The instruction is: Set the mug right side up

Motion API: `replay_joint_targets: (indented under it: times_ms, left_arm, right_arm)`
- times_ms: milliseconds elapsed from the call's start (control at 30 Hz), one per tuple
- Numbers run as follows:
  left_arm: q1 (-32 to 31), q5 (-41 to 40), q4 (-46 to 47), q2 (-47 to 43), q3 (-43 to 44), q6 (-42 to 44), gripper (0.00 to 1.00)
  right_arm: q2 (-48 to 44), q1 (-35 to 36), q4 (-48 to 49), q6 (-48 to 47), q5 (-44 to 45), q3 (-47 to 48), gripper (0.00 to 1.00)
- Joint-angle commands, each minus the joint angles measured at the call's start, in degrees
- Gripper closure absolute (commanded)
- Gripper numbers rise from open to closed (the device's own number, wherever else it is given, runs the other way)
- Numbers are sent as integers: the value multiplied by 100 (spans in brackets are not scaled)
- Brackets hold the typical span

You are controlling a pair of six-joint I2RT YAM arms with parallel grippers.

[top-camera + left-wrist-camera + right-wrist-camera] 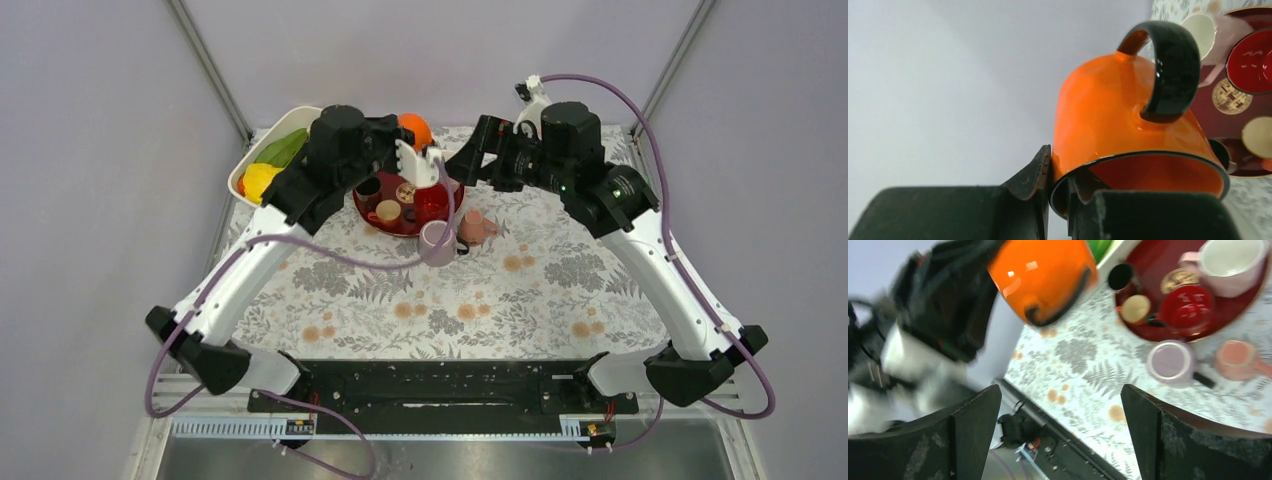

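The cups leave room by the gold emblem. My left gripper will next move down with a turn over the tray's bare patch [390, 184] [1207, 107] there to let go of the mug.
The mug is orange with a black handle and rim [1098, 115]. My left gripper [1058, 185] is shut on its rim, one finger inside the mouth and one outside, holding it in the air above the back of the table. In the top view the mug [415, 128] shows just beyond the left gripper [405, 150]. My right gripper [470, 160] is open and empty, raised to the right of the mug and facing it. In the right wrist view the mug [1045, 270] is at the top, far beyond the spread fingers [973, 435].
A round dark red tray [385, 228] holds several small cups. A lilac mug [437, 243] and a pink cup [476, 227] stand on the flowered tablecloth in front of it. A white bowl [262, 165] of fruit and vegetables is at the back left.
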Motion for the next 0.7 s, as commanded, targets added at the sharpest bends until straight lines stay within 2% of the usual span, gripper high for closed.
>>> replay_joint_targets:
  times_ms: [0,133,233,367,433,667]
  left_arm:
    - [683,-1144,-1116,1119,1881,-2382,100]
    - [1236,-1202,-2836,2681,3803,-4549,100]
    - [1676,-570,-3717,3660,4973,-6042,100]
    - [2065,308,-3571,4237,4998,-7660,100]
    - [2094,507,-3274,4376,4850,-7993,100]
    - [2210,326,-2367,4767,4422,-8590,100]
  right_arm:
    - [-458,-198,-50,-617,1364,-191,1]
    - [-649,-286,-389,-885,2099,-535,1]
    - [-798,-331,-438,-922,2382,-856,1]
    - [-873,-344,-441,-873,2382,-1194,1]
    - [-861,-343,-444,-789,2335,-1343,1]
    - [-825,-343,-705,-520,2281,-1407,1]
